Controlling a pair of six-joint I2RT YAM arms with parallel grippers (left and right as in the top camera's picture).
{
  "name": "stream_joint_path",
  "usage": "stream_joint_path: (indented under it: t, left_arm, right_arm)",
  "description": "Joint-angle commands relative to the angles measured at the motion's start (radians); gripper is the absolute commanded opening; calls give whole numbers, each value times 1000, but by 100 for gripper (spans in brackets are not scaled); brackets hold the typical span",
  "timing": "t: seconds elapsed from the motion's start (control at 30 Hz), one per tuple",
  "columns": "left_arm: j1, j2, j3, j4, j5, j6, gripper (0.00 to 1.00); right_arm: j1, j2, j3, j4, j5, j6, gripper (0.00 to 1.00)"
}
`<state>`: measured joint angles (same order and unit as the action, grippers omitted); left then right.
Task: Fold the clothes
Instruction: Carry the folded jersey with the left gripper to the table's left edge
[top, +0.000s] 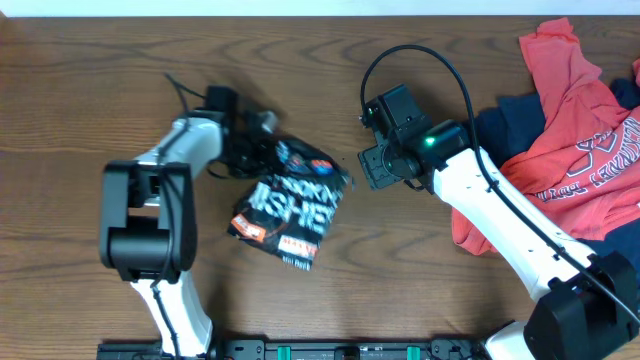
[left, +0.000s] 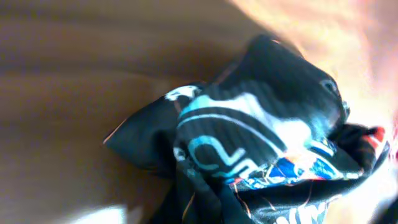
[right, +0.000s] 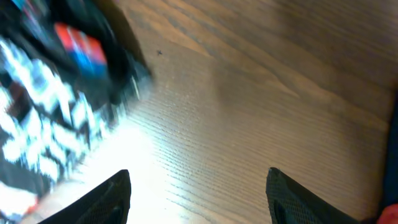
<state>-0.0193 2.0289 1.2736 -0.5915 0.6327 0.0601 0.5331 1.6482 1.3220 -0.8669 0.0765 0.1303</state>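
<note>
My left gripper should move sideways to the bare tabletop and let go of the fold. That open wood is to its left in the overhead view.
The black jersey (top: 290, 205) is folded into a small packet at the table's middle, white lettering facing up. Bunched jersey cloth (left: 261, 137) fills the left wrist view and hides the fingers. My left gripper (top: 250, 150) sits at the packet's upper left corner, shut on a fold of that cloth. My right gripper (top: 372, 165) hovers just right of the packet, open over bare wood. In the right wrist view the right gripper (right: 199, 186) has nothing between its fingers, and the jersey (right: 43, 112) is blurred at the left.
A red tee (top: 580, 120) and a navy garment (top: 510, 125) lie piled at the right side of the wooden table (top: 100, 90). The right arm's white link passes over that pile's left edge. Cables trail behind both wrists.
</note>
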Motion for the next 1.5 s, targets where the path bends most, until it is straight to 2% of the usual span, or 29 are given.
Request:
stream_joint_path:
  t: [0.0, 0.43, 0.67, 0.7, 0.73, 0.77, 0.8, 1.07, 1.23, 1.37, 1.47]
  left_arm:
    - [131, -41, 53, 6, -85, -59, 6]
    - [763, -65, 94, 71, -72, -327, 6]
    - [951, -65, 94, 164, 29, -419, 7]
    - [966, -65, 94, 171, 37, -427, 25]
    - [979, -65, 94, 172, 37, -442, 54]
    - [990, -65, 94, 172, 37, -459, 83]
    - [998, -65, 94, 172, 37, -473, 98]
    - [992, -76, 94, 174, 154, -510, 98]
    - [900, -141, 94, 158, 163, -446, 98]
    - [776, -220, 94, 101, 27, -368, 98]
    - [636, -270, 94, 15, -183, -301, 98]
  right_arm:
    - [-4, -8, 7, -10, 29, 14, 67]
    - [-5, -8, 7, -13, 33, 14, 67]
    - [-5, -8, 7, -12, 33, 14, 68]
    - [-5, -8, 7, -12, 32, 14, 67]
    - [-5, -8, 7, -13, 32, 14, 68]
    - [-5, -8, 7, -13, 32, 14, 68]
    - [-5, -8, 7, -13, 32, 14, 68]
    - [-5, -8, 7, -12, 32, 14, 68]
    - [-5, -8, 6, -12, 32, 14, 68]
    - [-6, -8, 7, -13, 27, 23, 71]
    - [-22, -8, 7, -9, -26, 65, 79]
